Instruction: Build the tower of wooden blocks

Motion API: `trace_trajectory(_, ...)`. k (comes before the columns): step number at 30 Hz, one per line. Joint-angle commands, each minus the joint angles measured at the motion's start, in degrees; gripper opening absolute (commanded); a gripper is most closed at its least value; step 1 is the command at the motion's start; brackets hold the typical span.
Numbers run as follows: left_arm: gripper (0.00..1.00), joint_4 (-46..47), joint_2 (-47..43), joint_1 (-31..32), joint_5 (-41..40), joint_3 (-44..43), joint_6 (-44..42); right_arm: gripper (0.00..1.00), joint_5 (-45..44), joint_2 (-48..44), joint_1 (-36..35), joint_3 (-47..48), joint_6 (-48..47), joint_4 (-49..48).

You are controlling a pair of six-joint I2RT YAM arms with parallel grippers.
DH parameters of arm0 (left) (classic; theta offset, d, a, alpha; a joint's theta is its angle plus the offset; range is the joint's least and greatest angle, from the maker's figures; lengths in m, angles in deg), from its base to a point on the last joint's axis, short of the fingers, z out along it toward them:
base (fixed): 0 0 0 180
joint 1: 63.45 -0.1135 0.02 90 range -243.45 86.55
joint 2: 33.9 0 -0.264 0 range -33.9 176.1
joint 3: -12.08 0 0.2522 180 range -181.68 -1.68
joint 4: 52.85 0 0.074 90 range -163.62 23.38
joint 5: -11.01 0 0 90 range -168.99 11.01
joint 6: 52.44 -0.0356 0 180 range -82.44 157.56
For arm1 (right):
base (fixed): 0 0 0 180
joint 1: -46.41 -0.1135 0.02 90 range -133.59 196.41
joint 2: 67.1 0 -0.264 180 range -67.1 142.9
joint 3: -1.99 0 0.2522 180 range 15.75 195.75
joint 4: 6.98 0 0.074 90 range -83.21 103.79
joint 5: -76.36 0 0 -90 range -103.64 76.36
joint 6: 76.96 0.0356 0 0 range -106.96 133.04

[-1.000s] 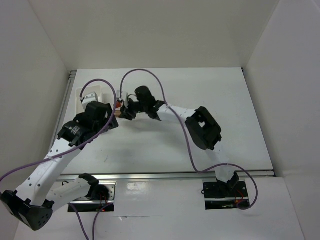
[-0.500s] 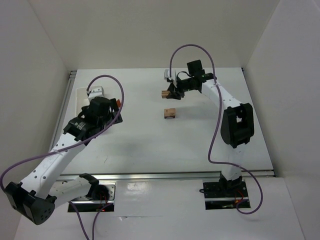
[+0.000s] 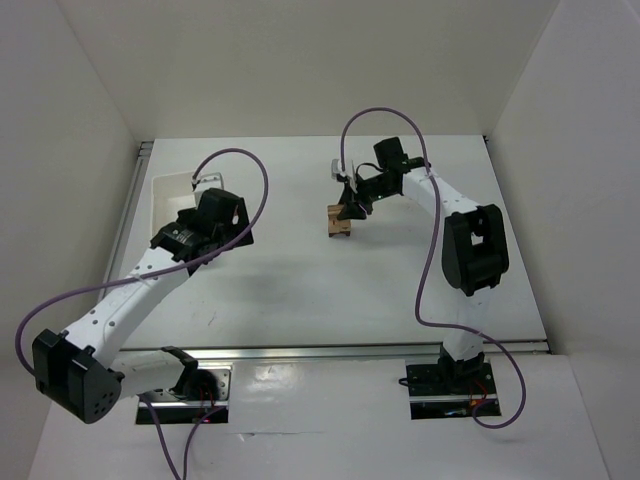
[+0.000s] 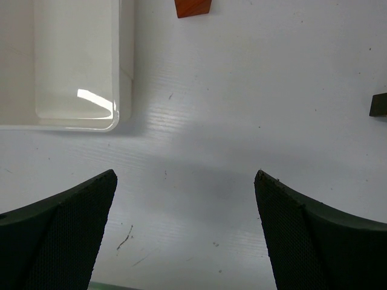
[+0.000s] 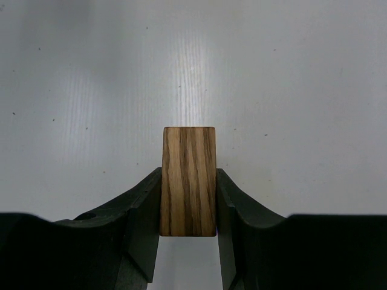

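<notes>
My right gripper should move down next, put the striped brown block [image 5: 188, 181] onto the second wooden block and let it go.
My right gripper [image 5: 188, 172] is shut on a striped brown wooden block [image 5: 188, 181], gripped by its long sides. From above, that gripper [image 3: 350, 207] holds the block right over a second wooden block [image 3: 340, 224] on the table's middle; whether they touch I cannot tell. An orange-red piece [image 4: 192, 7] lies on the table at the top edge of the left wrist view. My left gripper [image 4: 184, 175] is open over bare table with nothing between its fingers. In the top view it [image 3: 235, 228] hangs beside the tray.
A white plastic tray [image 4: 124, 72] sits at the table's far left [image 3: 165, 192]. A small dark piece [image 4: 379, 104] shows at the right edge of the left wrist view. White walls enclose the table on three sides.
The right arm swung from beside the tray to the table's middle with the striped block, then moved over the second block. The left gripper shifted a little to the right.
</notes>
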Motion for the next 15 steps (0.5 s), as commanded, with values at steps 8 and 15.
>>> trace_trajectory(8,1.00,1.88,1.33,-0.31,-0.18,-1.74,0.16,0.16,2.27,-0.01,-0.25,-2.86,2.82,-5.39)
trace_trajectory(15,1.00,2.41,1.86,-0.31,-0.18,-1.74,0.16,0.17,1.04,1.13,-0.25,-3.39,3.44,-8.03)
